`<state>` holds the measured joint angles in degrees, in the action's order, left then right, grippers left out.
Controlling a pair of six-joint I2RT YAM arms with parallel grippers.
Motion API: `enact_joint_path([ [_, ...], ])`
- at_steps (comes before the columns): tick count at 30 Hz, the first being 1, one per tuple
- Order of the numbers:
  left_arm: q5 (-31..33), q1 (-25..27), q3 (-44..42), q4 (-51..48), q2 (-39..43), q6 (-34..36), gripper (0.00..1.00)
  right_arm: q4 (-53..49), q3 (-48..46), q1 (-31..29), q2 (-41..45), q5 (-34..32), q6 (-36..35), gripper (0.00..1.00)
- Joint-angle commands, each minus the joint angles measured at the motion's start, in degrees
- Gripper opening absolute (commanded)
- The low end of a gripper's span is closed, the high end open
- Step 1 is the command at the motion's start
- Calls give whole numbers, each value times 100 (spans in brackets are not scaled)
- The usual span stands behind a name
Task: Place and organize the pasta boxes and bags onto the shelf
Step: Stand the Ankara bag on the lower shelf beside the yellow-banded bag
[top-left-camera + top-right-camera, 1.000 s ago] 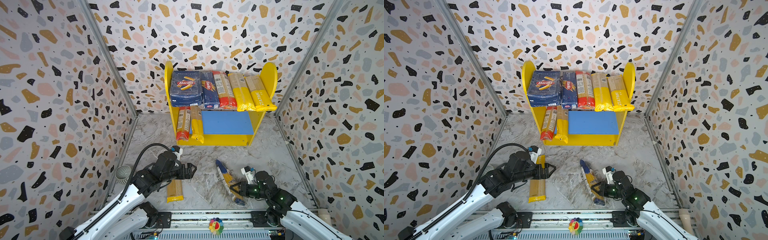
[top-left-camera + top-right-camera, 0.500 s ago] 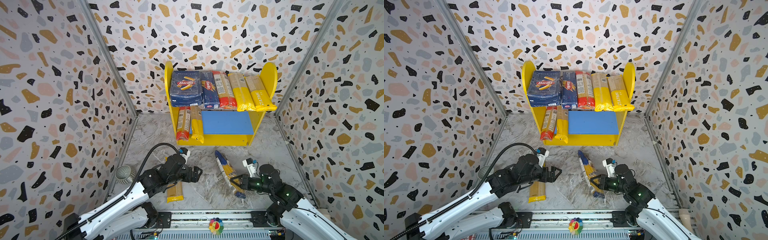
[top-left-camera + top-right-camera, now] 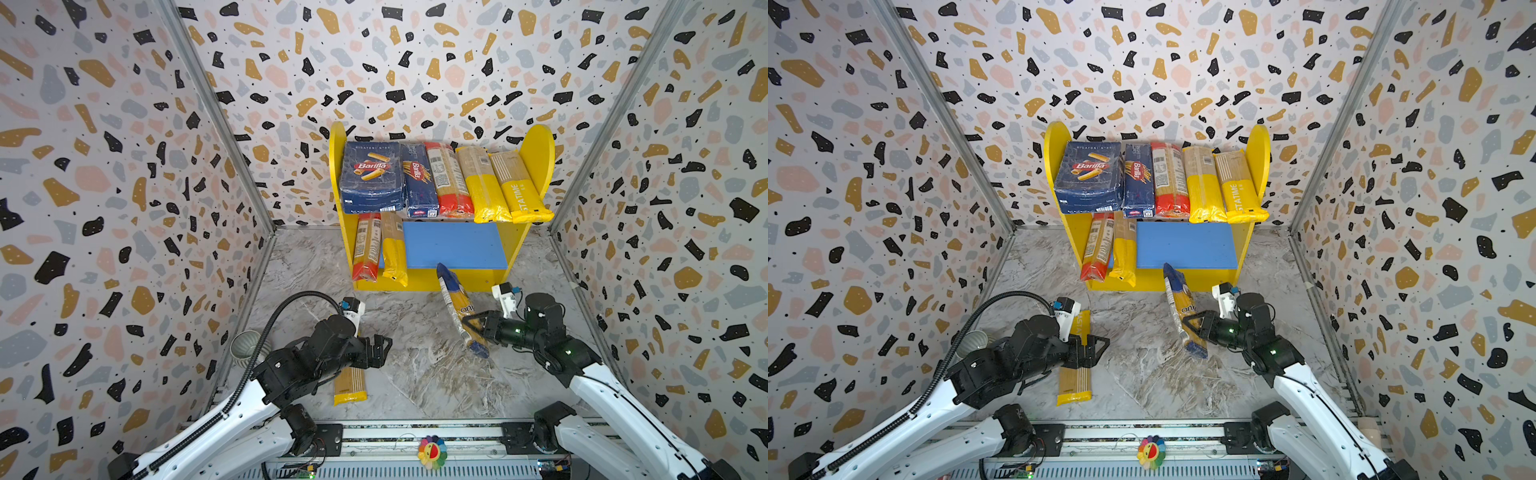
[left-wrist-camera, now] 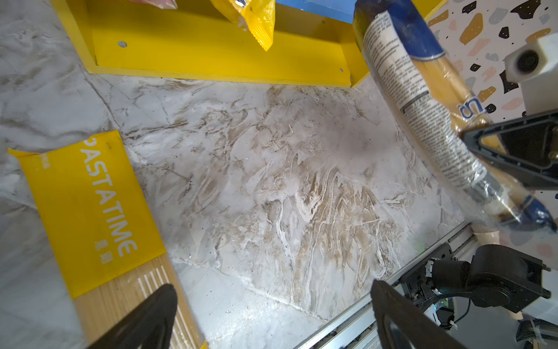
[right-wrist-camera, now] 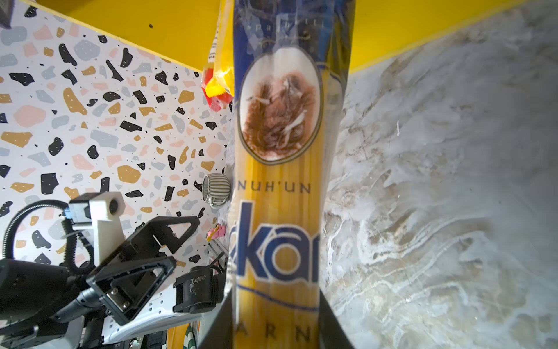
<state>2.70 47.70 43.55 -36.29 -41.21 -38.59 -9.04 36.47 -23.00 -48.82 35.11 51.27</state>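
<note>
My right gripper holds the ankara bag (image 3: 455, 299) and should carry it outward next. It should let go of the bag beside the leaning yellow bag, where bare blue board (image 3: 417, 247) lies outward of the gripper.
My right gripper (image 3: 471, 326) (image 5: 276, 320) is shut on the dark blue "ankara" bag (image 3: 455, 299) (image 5: 280, 181). The bag is lifted off the floor, and its far end reaches the front edge of the shelf's blue lower board (image 3: 453, 245). My left gripper (image 3: 380, 351) (image 4: 271, 290) hangs open and empty over the yellow "PASTATIME" bag (image 3: 351, 382) (image 4: 90, 205) lying on the floor. On the shelf (image 3: 536, 166), the upper board holds both pasta boxes (image 3: 372, 176) and three bags (image 3: 478, 183). Two bags (image 3: 378, 249) lean at the left of the lower board.
A striped cup (image 3: 245, 349) lies at the left wall. A metal rail (image 3: 415, 432) with a flower toy (image 3: 432, 451) runs along the front. Terrazzo-patterned walls close in on three sides. The right part of the blue lower board is bare.
My right gripper has carried the ankara bag up and forward toward the shelf. My left arm has barely moved, still open.
</note>
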Motion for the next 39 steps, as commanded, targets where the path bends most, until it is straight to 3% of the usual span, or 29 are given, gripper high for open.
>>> enact_joint_path([
  [1,117,23,110,-99,133,18,99,1332,808,117,-163,318,-314,4],
  [9,199,20,179,-97,146,75,99,2183,1592,177,-1710,-507,-781,5],
  [19,398,20,86,-129,176,107,100,3197,2764,156,-3893,-861,-965,3],
  [32,615,24,83,-156,120,39,99,3028,4110,-33,-5231,-1156,-933,6],
  [39,746,20,92,-349,321,28,100,2776,4419,-337,-5556,-1580,-1023,19],
])
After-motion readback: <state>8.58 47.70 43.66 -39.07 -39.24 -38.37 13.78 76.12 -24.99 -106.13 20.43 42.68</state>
